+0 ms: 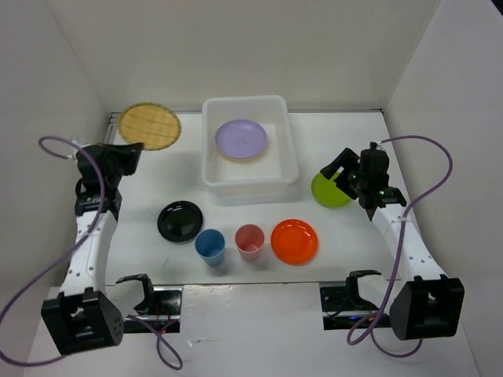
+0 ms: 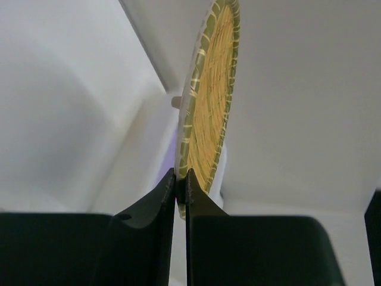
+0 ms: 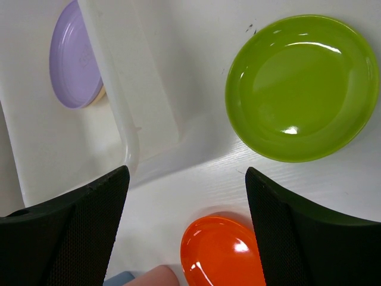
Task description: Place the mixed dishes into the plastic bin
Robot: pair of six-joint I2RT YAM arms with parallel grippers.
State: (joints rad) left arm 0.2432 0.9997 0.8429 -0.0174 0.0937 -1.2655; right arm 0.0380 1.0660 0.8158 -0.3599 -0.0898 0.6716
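Note:
The lilac plate (image 1: 241, 139) lies below my left gripper, to its right in the top view, so I need to move the gripper sideways and down and let go of the woven plate (image 1: 149, 126) onto it.
My left gripper (image 1: 135, 149) is shut on the near rim of the tan woven plate (image 1: 149, 126) at the back left; in the left wrist view the fingers (image 2: 180, 176) pinch its edge (image 2: 208, 101). The white plastic bin (image 1: 250, 184) stands at the back centre and holds the lilac plate (image 1: 241, 139), with a peach edge (image 3: 101, 94) showing under it. My right gripper (image 1: 334, 169) is open and empty over the back edge of the lime green plate (image 1: 330, 192), right of the bin. The black plate (image 1: 180, 221), blue cup (image 1: 211, 246), pink-red cup (image 1: 250, 241) and orange plate (image 1: 295, 240) sit in front.
White walls close the table at the left, back and right. In the right wrist view the open gripper (image 3: 186, 179) hangs between the bin's rim (image 3: 128, 140), the green plate (image 3: 300, 86) and the orange plate (image 3: 223, 253).

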